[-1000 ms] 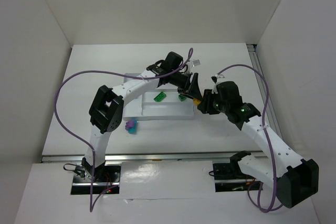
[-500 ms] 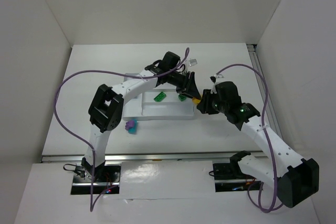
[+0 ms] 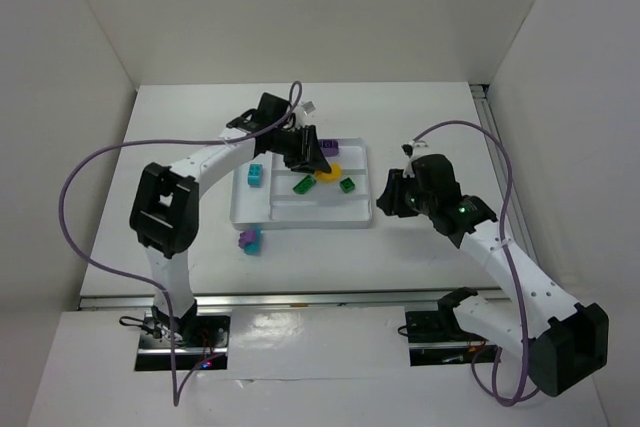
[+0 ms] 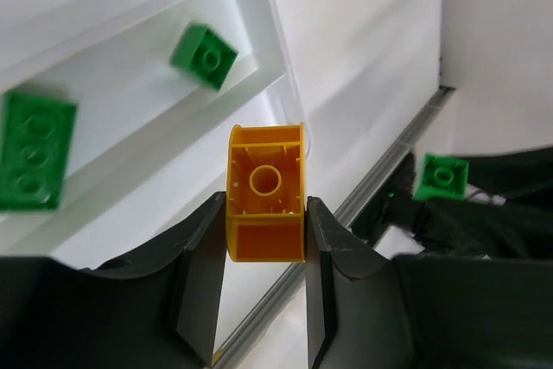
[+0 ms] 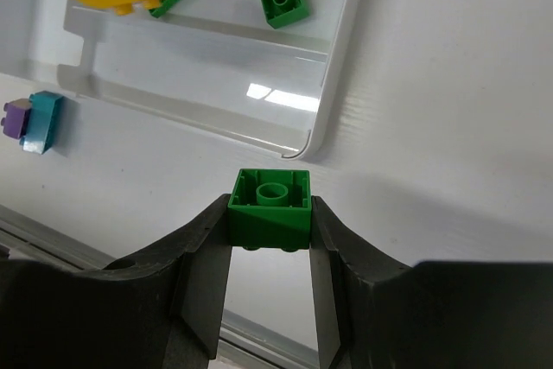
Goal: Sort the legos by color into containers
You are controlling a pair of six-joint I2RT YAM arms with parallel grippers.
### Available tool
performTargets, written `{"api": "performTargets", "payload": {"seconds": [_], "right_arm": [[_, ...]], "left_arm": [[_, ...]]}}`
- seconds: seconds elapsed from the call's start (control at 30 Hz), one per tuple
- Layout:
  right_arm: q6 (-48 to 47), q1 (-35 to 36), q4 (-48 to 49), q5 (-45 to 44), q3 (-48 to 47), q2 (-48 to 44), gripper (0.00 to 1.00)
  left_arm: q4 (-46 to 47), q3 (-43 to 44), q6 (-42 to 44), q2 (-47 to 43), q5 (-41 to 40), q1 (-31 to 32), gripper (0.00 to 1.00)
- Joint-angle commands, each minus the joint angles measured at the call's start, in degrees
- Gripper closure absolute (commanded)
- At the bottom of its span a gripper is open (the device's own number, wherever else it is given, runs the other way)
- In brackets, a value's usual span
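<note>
Next, my right gripper will go outward and to the left in the top view to release, since the gap between the green legos lies that way from it.
My left gripper (image 3: 320, 165) hangs over the white tray (image 3: 300, 219), shut on an orange-yellow lego (image 4: 265, 192) that shows hollow side up between its fingers. My right gripper (image 5: 270, 212) sits just right of the tray's near right corner, above the table, shut on a green lego (image 5: 270, 207). In the tray's strips lie a flat green lego (image 3: 303, 185), a small green one (image 3: 347, 185), a teal one (image 3: 256, 176) and a purple one (image 3: 327, 147). A purple and a teal lego (image 3: 249, 240) lie together on the table in front of the tray.
The white table ends in a metal rail (image 3: 300, 299) along the near edge. White walls close in the left, back and right sides. Purple cables (image 3: 90, 187) loop from both arms.
The left gripper has shut on the orange-yellow lego at the tray's right edge and swung left with it to above the tray. The right gripper stays put with its green lego.
</note>
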State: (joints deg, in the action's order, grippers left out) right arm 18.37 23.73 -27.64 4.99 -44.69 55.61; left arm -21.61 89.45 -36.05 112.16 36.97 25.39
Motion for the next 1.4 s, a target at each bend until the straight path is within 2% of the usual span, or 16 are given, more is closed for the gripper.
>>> {"api": "performTargets", "payload": {"seconds": [0.0,0.13,0.2,0.27,0.57,0.6,0.67,0.7,0.8,0.9,1.03,1.1,1.2,1.33,1.37], "right_arm": [[0.52,0.00,1.00,-1.30,-3.30,1.16,0.86],[1.05,0.00,3.11,-1.30,-3.30,3.53,0.86],[1.58,0.00,3.82,-1.30,-3.82,4.59,0.86],[1.58,0.00,4.43,-1.30,-4.61,6.51,0.86],[0.97,0.53,4.43,-1.92,-7.08,10.21,0.86],[0.97,0.53,4.43,-1.92,-7.08,10.22,0.86],[0.97,0.53,4.43,-2.45,-7.08,11.53,0.86],[0.97,0.53,4.43,-2.45,-7.08,11.53,0.86],[0.97,0.53,5.92,-1.30,-8.39,14.16,0.86],[1.58,1.85,7.33,-0.60,-10.06,18.10,0.86],[2.64,5.09,8.47,-2.36,-15.06,24.51,0.86],[3.16,7.03,9.18,-3.67,-17.18,27.51,0.86],[3.16,8.70,10.41,-4.29,-21.13,33.05,0.86],[3.69,10.46,10.41,-5.61,-26.14,39.65,0.80],[3.69,10.46,11.11,-6.57,-27.55,41.83,0.78]], "left_arm": [[-5.72,-2.16,6.95,-8.17,-5.32,0.28,1.00],[-7.31,-11.37,8.63,-13.01,-7.62,0.28,1.00],[-5.30,-13.77,8.63,-14.33,-10.94,0.89,1.00],[-5.81,-13.78,10.11,-14.34,-14.10,2.03,1.00],[-6.70,-13.25,12.50,-8.71,-17.28,3.79,0.98],[-6.70,-13.25,12.50,-8.71,-18.76,3.79,0.89],[-7.39,-13.25,12.50,-8.71,-19.56,3.79,0.54],[-7.40,-13.25,11.98,-8.71,-19.57,3.79,0.42],[-8.54,-12.55,11.97,-8.71,-20.88,4.31,0.14],[-9.68,-11.68,11.97,-10.20,-20.89,4.32,0.08],[-13.54,-8.25,11.97,-13.71,-24.22,4.32,0.08],[-16.43,-7.62,11.44,-15.82,-28.78,4.32,0.08],[-18.91,-6.74,8.90,-20.48,-33.62,1.25,0.12],[-19.44,-10.94,7.23,-27.16,-36.00,-4.71,0.12],[-19.44,-12.09,7.22,-28.30,-37.14,-5.34,0.03]]}}
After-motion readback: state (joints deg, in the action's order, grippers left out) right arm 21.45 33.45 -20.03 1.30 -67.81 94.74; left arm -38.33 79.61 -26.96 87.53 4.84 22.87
